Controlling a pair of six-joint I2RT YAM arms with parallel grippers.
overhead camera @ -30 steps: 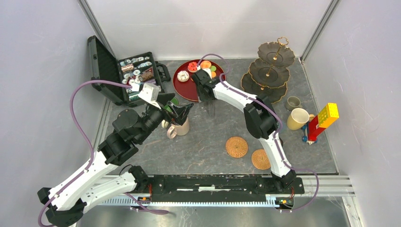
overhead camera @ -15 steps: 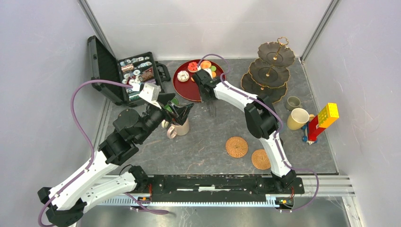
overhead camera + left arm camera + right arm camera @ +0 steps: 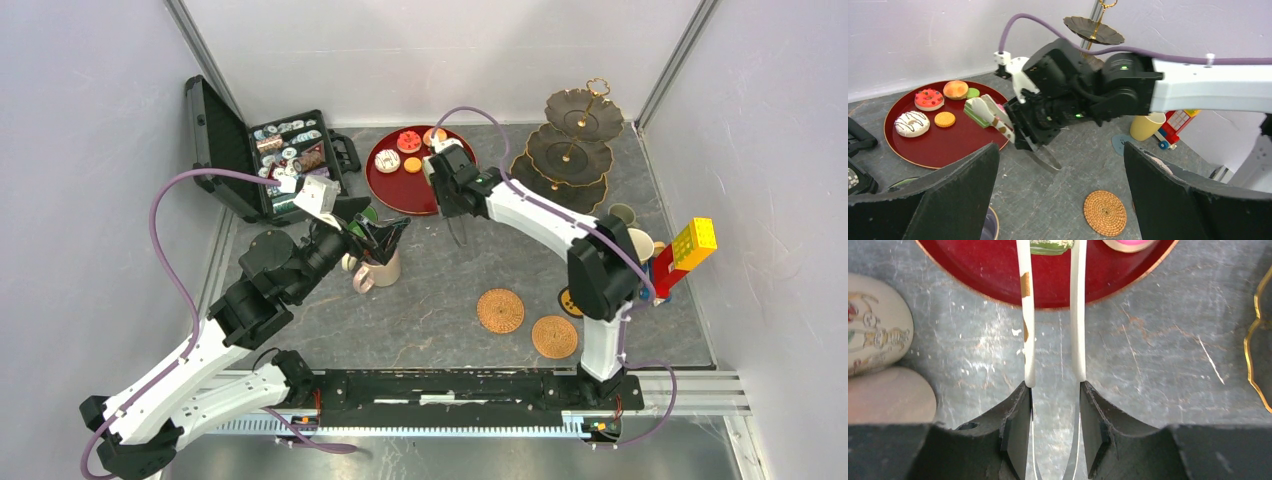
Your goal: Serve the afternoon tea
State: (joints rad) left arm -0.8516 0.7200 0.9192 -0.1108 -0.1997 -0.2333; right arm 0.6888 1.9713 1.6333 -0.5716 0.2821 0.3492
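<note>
Next, my right gripper moves to the right in the top view over the near edge of the stand's bottom level and releases the green cake, as that level is bare.
My right gripper (image 3: pixel 457 192) (image 3: pixel 1054 390) is shut on a pair of white-tipped metal tongs (image 3: pixel 1028 315) (image 3: pixel 993 114). The tong tips pinch a green toy cake (image 3: pixel 977 107) (image 3: pixel 1050 246) over the right side of the red tray (image 3: pixel 400 188). White, red and orange cakes (image 3: pixel 928 99) lie on the tray, and a pink one (image 3: pixel 1128 244) shows beside the tongs. My left gripper (image 3: pixel 376 236) (image 3: pixel 1060 160) is open and empty above the beige mug (image 3: pixel 381 270). The dark three-tier stand (image 3: pixel 570 150) is at the back right, with the yellow mug (image 3: pixel 630 250) and small grey mug (image 3: pixel 620 215) near it.
An open black case (image 3: pixel 285 155) of small items sits at the back left. Two woven coasters (image 3: pixel 500 310) (image 3: pixel 553 337) and a blue one (image 3: pixel 570 300) lie front right. A coloured toy block truck (image 3: pixel 683 255) stands by the right wall. A green-lined mug (image 3: pixel 368 213) is behind the beige one.
My right arm has swung its elbow to the right and carried the tongs with the green cake a little right and back over the tray. My left arm has not moved.
</note>
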